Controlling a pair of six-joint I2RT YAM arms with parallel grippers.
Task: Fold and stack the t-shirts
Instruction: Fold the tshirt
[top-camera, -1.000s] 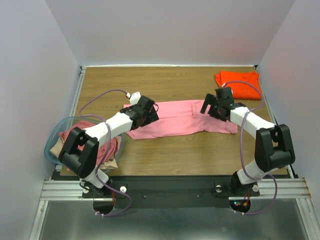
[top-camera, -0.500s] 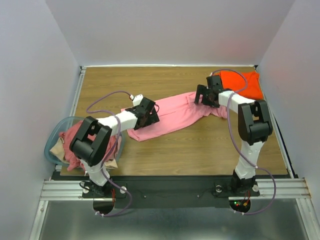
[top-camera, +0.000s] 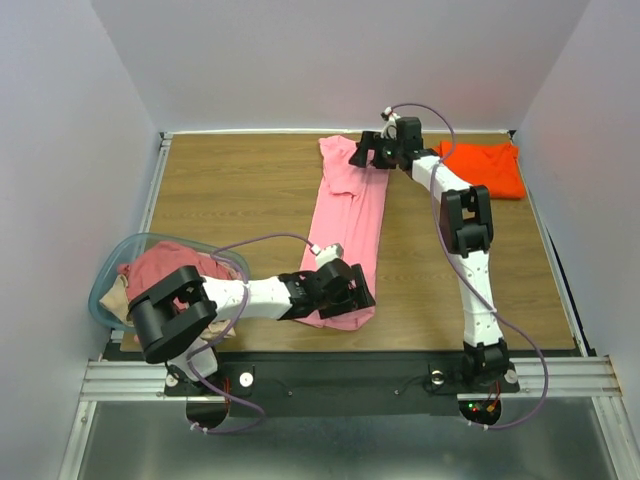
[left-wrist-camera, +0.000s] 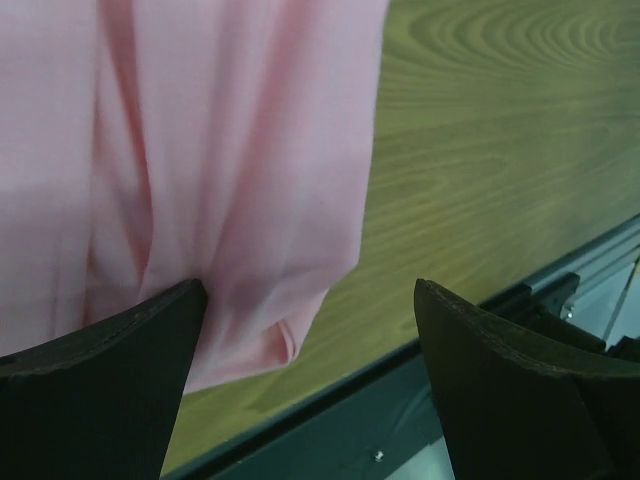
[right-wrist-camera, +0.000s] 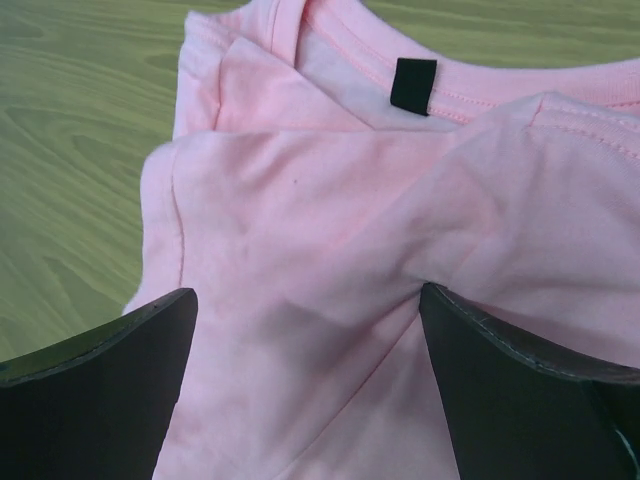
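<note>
I will swing the fingers of my left gripper to the left in the top view to the hem's free tub-side corner (top-camera: 311, 320) next, and lower them to close.
The light pink t-shirt (top-camera: 350, 215) lies folded into a long strip running from the far side of the table toward the near edge. My right gripper (top-camera: 368, 155) is at its far collar end. The right wrist view shows its jaws wide open (right-wrist-camera: 308, 295) just over the pink fabric (right-wrist-camera: 350, 200), near the black neck label. My left gripper (top-camera: 352, 297) is at the near hem end, jaws wide open (left-wrist-camera: 310, 290) over the hem corner (left-wrist-camera: 220, 150). A folded bright orange t-shirt (top-camera: 482, 165) lies at the far right.
A clear bluish tub (top-camera: 105, 280) at the near left holds a dusty rose shirt (top-camera: 165, 265) and a tan one (top-camera: 115, 295). The table's black front rail (left-wrist-camera: 450, 390) runs just beyond the pink hem. White walls enclose the table on three sides.
The pink shirt has swung from lying crosswise to lying lengthwise. My right gripper moved to the far edge and my left gripper to the near edge, carrying its ends.
</note>
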